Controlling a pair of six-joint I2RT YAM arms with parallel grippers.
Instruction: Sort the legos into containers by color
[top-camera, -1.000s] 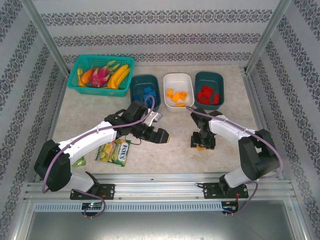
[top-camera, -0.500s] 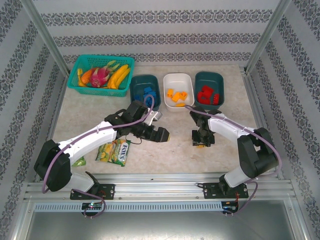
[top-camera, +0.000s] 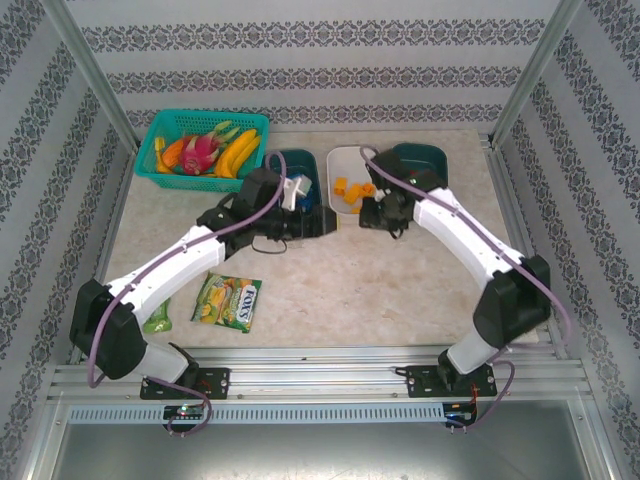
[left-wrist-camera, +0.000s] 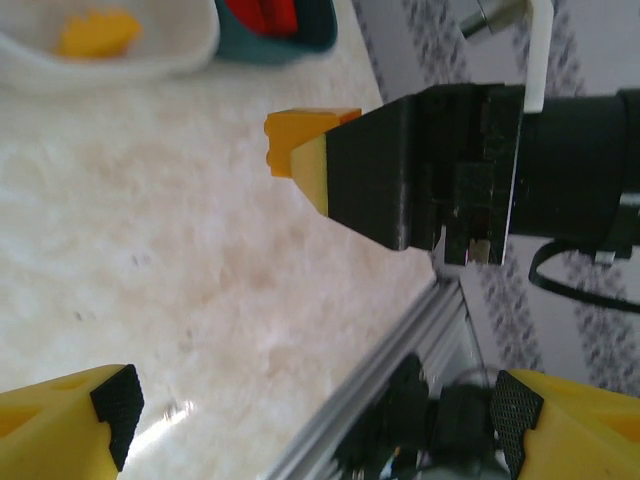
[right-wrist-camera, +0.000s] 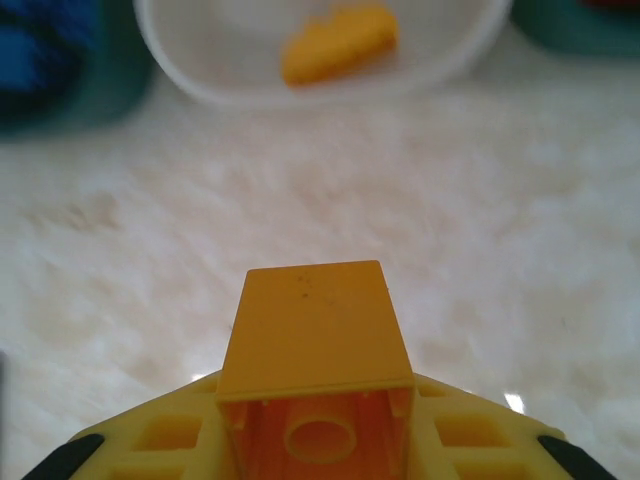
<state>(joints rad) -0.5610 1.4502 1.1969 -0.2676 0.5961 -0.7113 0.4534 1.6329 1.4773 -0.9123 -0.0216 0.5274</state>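
My right gripper moves outward past the orange legos and over the white container's clear far end (top-camera: 347, 161) next, then lowers the lego and releases it.
My right gripper (top-camera: 373, 212) is shut on an orange-yellow lego (right-wrist-camera: 315, 335) and holds it above the table just in front of the white container (top-camera: 345, 153). Other orange legos (right-wrist-camera: 338, 42) lie in that container. The left wrist view shows the same held lego (left-wrist-camera: 310, 128) sticking out of the right fingers. My left gripper (top-camera: 322, 222) hovers by the left teal container (top-camera: 285, 157), which holds blue legos, with its jaws open and nothing between them (left-wrist-camera: 315, 425). The right teal container (top-camera: 428, 151) with red legos is partly hidden by the right arm.
A bright green lattice basket (top-camera: 200, 145) of toy fruit stands at the back left. A green-yellow candy packet (top-camera: 228, 302) lies near the front left. Metal frame rails run along the table's near edge (left-wrist-camera: 400, 340).
The right gripper shut on the orange lego on the table, lifted it and carried it back toward the white container. The left arm swung back toward the left teal container, still open.
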